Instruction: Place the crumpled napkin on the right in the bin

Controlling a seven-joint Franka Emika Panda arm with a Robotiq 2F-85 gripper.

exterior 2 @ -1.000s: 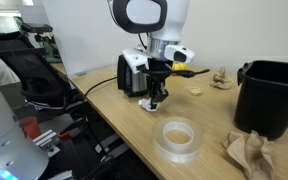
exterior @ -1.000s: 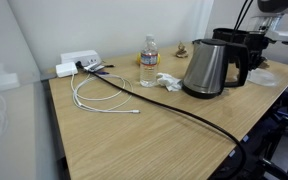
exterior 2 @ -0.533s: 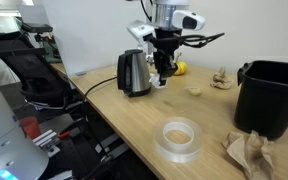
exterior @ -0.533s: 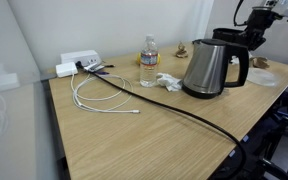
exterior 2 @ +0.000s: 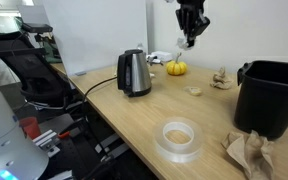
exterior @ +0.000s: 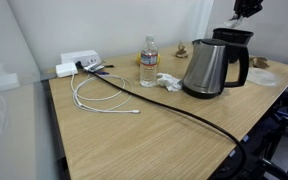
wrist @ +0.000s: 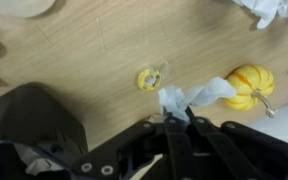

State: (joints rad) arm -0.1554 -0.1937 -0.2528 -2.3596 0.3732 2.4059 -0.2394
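The white crumpled napkin [wrist: 191, 97] still hangs to the side of the black bin [exterior 2: 274, 95], so I should next move my gripper over the bin's open top and lower it there.
My gripper [exterior 2: 189, 36] hangs high above the table's far side, near the top of an exterior view [exterior: 246, 8]. In the wrist view it [wrist: 179, 115] is shut on a white crumpled napkin [wrist: 191, 97], which hangs below the fingers [exterior 2: 187, 43]. The black bin [exterior 2: 274, 95] stands on the table to the right of the gripper, apart from it. It shows as a dark round shape at the lower left of the wrist view [wrist: 29, 115].
A steel kettle [exterior 2: 134, 72] [exterior: 212, 65] with a black cable, a small yellow pumpkin [exterior 2: 175, 68] [wrist: 246, 85], a tape roll [exterior 2: 179, 138], brown crumpled paper [exterior 2: 249, 150] and another wad [exterior 2: 221, 78] are on the table. A water bottle [exterior: 148, 60], a white napkin [exterior: 166, 80] and white cables [exterior: 99, 95] lie further along.
The gripper has risen from table height beside the kettle to high above the table and moved toward the pumpkin, carrying the white napkin.
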